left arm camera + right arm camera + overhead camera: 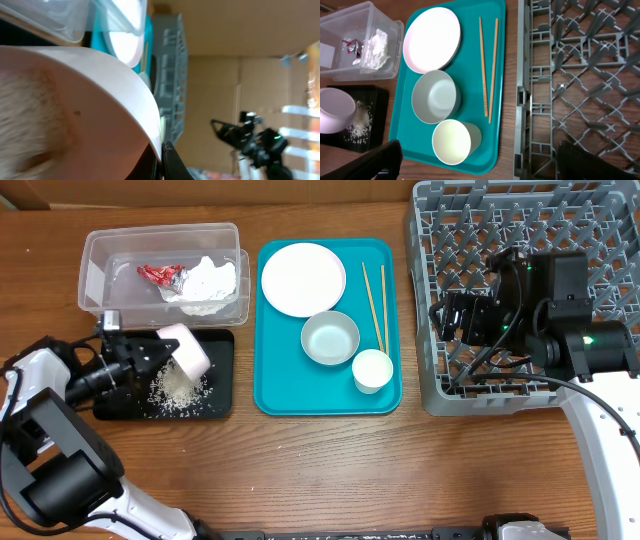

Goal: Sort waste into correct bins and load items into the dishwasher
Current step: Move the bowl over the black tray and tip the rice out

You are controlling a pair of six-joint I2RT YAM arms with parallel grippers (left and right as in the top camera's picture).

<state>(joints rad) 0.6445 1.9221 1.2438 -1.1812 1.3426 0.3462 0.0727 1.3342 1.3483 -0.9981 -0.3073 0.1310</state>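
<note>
Next, my left gripper swings to the right in the overhead view over the teal tray's bare near corner (284, 387), levels the dish, lowers and releases it.
My left gripper (158, 348) is shut on the rim of a pale pink small dish (184, 347), held tipped over the black tray (220, 405), where loose rice (178, 388) lies. In the left wrist view the dish (75, 110) fills the lower left of the frame, with the jaws (161, 155) pinching its rim. The clear tub (100, 252) holds the red-and-silver wrapper (160, 275) and the white napkin (210, 280). The plate (302, 278), bowl (330, 338), cup (372, 370) and chopsticks (374, 308) lie on the teal tray (275, 395). My right gripper (455, 315) is open and empty over the grey dish rack (440, 395).
The right wrist view shows the plate (431, 40), bowl (434, 96), cup (455, 142), chopsticks (488, 65), the teal tray's edge (400, 107) and the rack's left wall (522, 95). Bare wooden table (330, 470) lies in front.
</note>
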